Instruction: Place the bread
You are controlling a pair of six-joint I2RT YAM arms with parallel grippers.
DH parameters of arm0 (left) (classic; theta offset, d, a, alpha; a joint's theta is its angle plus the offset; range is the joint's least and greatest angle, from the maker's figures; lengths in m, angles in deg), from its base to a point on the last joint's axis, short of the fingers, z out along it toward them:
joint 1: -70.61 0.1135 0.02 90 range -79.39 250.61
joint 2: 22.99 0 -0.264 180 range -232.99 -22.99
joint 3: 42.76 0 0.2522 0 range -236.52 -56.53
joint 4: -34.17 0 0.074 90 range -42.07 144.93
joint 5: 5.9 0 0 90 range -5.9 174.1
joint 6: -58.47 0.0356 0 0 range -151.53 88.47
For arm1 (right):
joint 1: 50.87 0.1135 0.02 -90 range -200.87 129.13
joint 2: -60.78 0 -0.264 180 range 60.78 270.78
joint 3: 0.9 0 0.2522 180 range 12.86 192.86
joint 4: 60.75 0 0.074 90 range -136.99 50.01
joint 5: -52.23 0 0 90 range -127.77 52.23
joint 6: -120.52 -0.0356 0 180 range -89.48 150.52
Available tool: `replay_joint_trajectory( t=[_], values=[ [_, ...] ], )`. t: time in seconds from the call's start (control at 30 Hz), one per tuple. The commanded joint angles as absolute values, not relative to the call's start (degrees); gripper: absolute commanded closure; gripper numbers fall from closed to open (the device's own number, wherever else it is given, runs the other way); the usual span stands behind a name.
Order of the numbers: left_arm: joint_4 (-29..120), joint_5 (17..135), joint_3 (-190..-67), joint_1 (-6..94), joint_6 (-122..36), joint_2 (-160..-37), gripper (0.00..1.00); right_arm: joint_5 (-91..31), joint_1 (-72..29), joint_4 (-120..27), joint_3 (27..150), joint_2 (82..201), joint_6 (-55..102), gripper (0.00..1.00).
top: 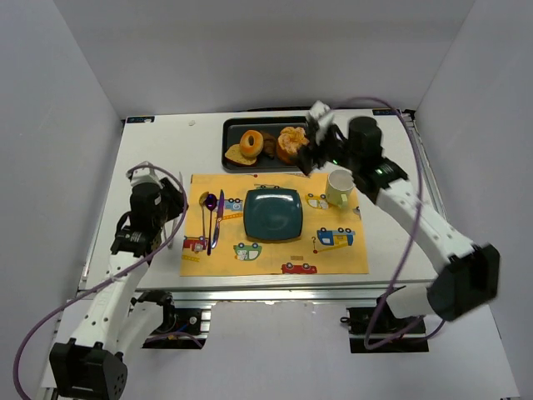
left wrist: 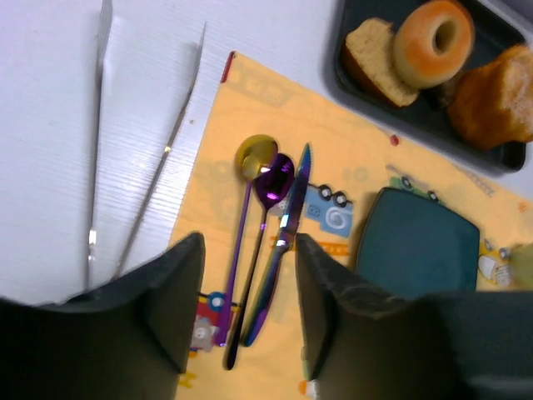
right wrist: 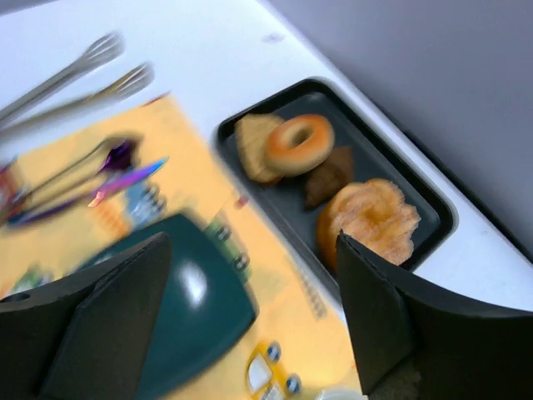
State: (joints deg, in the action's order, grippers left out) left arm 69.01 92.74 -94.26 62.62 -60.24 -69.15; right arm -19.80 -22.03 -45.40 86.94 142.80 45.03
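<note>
Both arms of the metal tongs lie outside the open fingers of my left gripper, so it will go down and to the left in the left wrist view around them next.
The round orange-golden bun (top: 291,143) lies at the right end of the dark tray (top: 233,128); it also shows in the right wrist view (right wrist: 371,220) and the left wrist view (left wrist: 500,96). The ring doughnut (top: 251,142) lies at the tray's left, leaning on a toast slice, and shows in both wrist views (right wrist: 299,143) (left wrist: 433,42). My right gripper (top: 315,142) is open and empty, just right of the bun above the tray's end. My left gripper (top: 175,218) is open and empty over the mat's left edge.
A dark teal square plate (top: 272,213) sits mid-mat on the yellow placemat (top: 333,258). A cream mug (top: 339,188) stands right of the plate. Two spoons and a knife (left wrist: 275,242) lie left of it. Metal tongs (left wrist: 141,150) lie on the table just left of the mat. A toast slice (left wrist: 375,58) and a croissant (right wrist: 326,175) share the tray.
</note>
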Motion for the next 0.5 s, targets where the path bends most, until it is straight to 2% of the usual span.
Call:
replay_joint_trajectory(
  t=[0.0, 0.03, 0.07, 0.1, 0.13, 0.17, 0.3, 0.47],
  values=[
    [74.2, 96.7, -98.4, 63.1, -60.6, -74.3, 0.19, 12.9, -27.2, -42.2, 73.6, 134.9, 65.1, 0.29],
    [75.2, 96.9, -99.0, 63.2, -60.5, -75.8, 0.11, 14.9, -27.4, -40.4, 69.7, 132.5, 68.0, 0.30],
    [76.9, 97.2, -100.0, 63.3, -60.6, -78.9, 0.06, 16.9, -27.4, -38.1, 69.1, 132.4, 69.2, 0.39],
    [77.6, 97.3, -100.6, 63.3, -60.4, -80.5, 0.03, 21.4, -28.0, -35.3, 69.0, 132.5, 70.6, 0.40],
    [78.3, 97.5, -101.1, 63.3, -60.0, -82.0, 0.02, 22.8, -28.3, -33.1, 68.6, 132.8, 71.2, 0.39],
    [80.3, 98.5, -102.5, 63.4, -58.6, -85.7, 0.02, 22.2, -28.4, -34.5, 67.0, 132.2, 66.5, 0.11],
    [82.8, 101.6, -104.3, 63.7, -54.8, -90.0, 0.02, 20.8, -28.4, -35.2, 65.6, 131.4, 65.6, 0.11],
    [81.7, 99.1, -105.1, 65.9, -49.5, -97.7, 0.03, 20.2, -29.4, -34.5, 65.3, 131.1, 67.7, 0.13]
  ],
)
